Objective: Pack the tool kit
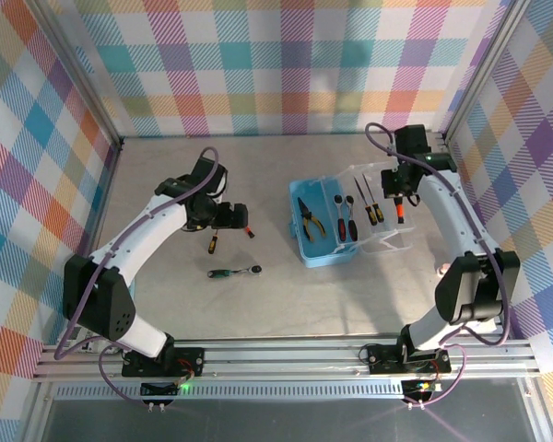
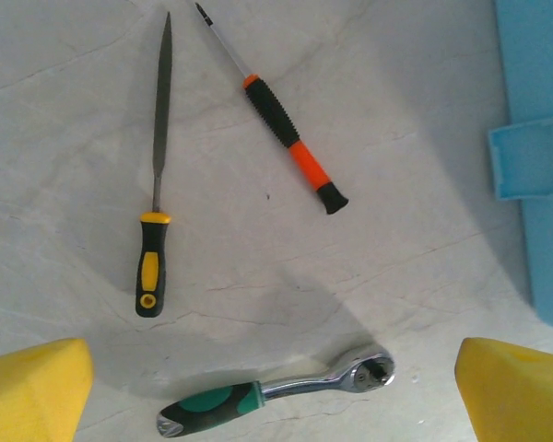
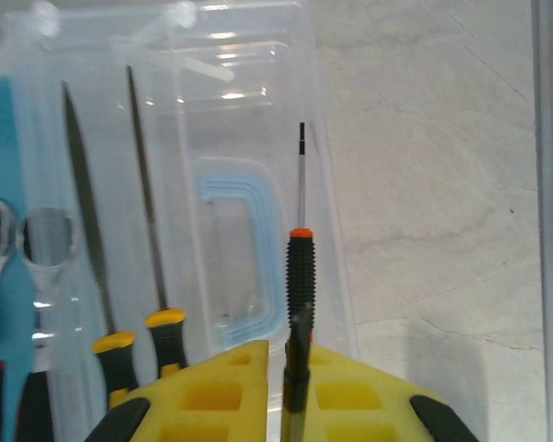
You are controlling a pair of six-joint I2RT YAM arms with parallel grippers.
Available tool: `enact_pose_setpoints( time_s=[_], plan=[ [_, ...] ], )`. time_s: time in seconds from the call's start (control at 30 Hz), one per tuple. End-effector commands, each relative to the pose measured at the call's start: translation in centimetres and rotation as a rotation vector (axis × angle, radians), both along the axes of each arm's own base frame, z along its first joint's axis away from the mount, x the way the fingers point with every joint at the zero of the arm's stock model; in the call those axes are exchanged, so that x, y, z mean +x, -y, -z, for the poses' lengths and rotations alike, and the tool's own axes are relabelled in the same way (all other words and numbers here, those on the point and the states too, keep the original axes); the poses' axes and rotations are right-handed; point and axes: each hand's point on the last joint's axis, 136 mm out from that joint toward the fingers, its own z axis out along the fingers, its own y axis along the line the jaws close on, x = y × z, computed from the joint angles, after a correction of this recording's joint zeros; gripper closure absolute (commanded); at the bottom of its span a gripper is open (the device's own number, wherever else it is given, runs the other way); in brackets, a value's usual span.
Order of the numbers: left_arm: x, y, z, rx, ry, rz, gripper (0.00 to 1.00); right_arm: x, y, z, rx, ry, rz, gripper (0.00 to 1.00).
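Another screwdriver already lies along the lid's edge. My right gripper should next move down and toward the yellow-handled tools to let go of its screwdriver over the lid's blue handle (image 1: 388, 208) (image 3: 261, 262).
The tool kit's light-blue box (image 1: 306, 250) lies open, its clear lid (image 1: 387, 241) folded out to the right. Pliers (image 1: 309, 219) and two wrenches (image 1: 344, 219) lie in the box, and two yellow-handled tools (image 1: 370, 202) rest on the lid. My right gripper (image 3: 295, 364) hangs over the lid (image 3: 230, 120), shut on an orange-and-black screwdriver (image 3: 300, 267). My left gripper (image 2: 269, 359) is open above the table. Below it lie a green-handled ratchet wrench (image 2: 276, 396), a yellow-handled file (image 2: 152, 267) and another orange-and-black screwdriver (image 2: 290, 143).
The lid carries a blue handle (image 3: 244, 249). In the left wrist view the box's edge (image 2: 535, 157) stands at the far right. Plaid walls with metal posts close in the table (image 1: 286, 304) on three sides.
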Motion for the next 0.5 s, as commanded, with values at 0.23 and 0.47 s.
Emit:
enact_pose_setpoints(
  time_s=[0.23,0.47],
  plan=[
    [-2.3,1.3,2.0,0.173,0.03,0.271,0.0,2.9,-0.6,1.7,-0.014,-0.001,-0.037,1.0],
    [-3.3,2.4,2.9,0.171,0.067,0.376,0.0,4.2,-1.1,3.4,0.0,-0.03,-0.05,0.95]
  ],
)
